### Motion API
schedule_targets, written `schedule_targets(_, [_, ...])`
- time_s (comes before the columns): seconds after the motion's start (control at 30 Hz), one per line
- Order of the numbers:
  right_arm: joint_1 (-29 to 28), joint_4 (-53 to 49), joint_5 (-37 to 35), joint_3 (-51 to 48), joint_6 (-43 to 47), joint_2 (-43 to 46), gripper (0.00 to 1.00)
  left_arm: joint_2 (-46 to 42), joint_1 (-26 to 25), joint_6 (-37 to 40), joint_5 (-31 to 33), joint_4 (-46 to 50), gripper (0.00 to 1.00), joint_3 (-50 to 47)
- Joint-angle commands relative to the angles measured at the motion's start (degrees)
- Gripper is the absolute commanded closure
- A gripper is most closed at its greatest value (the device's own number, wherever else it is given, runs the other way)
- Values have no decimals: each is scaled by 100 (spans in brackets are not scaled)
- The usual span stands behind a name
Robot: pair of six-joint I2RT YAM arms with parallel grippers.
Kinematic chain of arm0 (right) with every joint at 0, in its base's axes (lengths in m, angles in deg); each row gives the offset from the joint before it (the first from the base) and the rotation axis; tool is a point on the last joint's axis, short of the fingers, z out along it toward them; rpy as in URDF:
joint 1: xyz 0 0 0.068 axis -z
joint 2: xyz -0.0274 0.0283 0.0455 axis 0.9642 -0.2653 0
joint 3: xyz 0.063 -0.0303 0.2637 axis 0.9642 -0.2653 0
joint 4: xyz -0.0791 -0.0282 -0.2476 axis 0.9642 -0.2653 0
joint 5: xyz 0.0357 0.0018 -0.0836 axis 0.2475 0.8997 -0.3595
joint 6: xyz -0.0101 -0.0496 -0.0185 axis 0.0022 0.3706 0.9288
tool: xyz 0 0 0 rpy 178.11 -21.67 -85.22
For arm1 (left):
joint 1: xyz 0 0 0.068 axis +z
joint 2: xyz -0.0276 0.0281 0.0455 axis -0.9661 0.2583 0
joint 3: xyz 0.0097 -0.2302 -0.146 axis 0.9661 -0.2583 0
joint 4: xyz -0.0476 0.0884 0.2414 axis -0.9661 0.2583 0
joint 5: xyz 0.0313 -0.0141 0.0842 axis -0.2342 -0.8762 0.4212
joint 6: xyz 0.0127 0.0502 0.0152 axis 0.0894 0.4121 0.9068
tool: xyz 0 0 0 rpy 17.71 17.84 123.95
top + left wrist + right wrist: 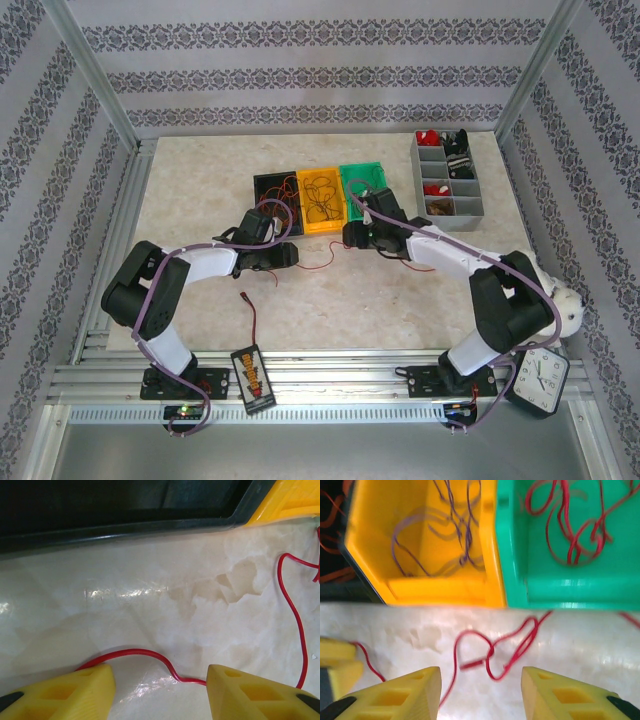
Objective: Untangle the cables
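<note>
I should next lower my right gripper outward onto the paired parts of the red cable beside the green bin, by the bin's near side, as the red cable's knotted loop runs doubled toward that bin.
A thin red cable lies on the marble table and runs across the gap between my left gripper's yellow fingers, which stand open around it without pinching it. The same cable curls into a knotted loop just ahead of my right gripper, which is open with nothing between its fingers. From above, the left gripper and right gripper face each other in front of the bins, with the cable on the table between them. More red cables lie in the green bin.
Three bins stand in a row: black, orange, green. The orange bin holds dark wires. A grey compartment box sits back right. A battery pack with its wire lies near the front edge, a clock at front right.
</note>
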Motion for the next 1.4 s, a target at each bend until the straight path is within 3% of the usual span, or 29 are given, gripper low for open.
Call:
schedule_targets(0.0, [-29,61,-167,-75,-103,-74,54,343,127,184,648,364,45,-176])
schedule_targets(0.37, [93,258,-345,237,-278,-819,67,303,126,201,683,392,45,-223])
schedule_targets(1.23, [272,774,-15,640,-897,-1769,71,369,126,228,656,459,45,-207])
schedule_targets(1.37, [318,808,-39,603,-1017,-1843,88,366,127,271,645,525,45,-185])
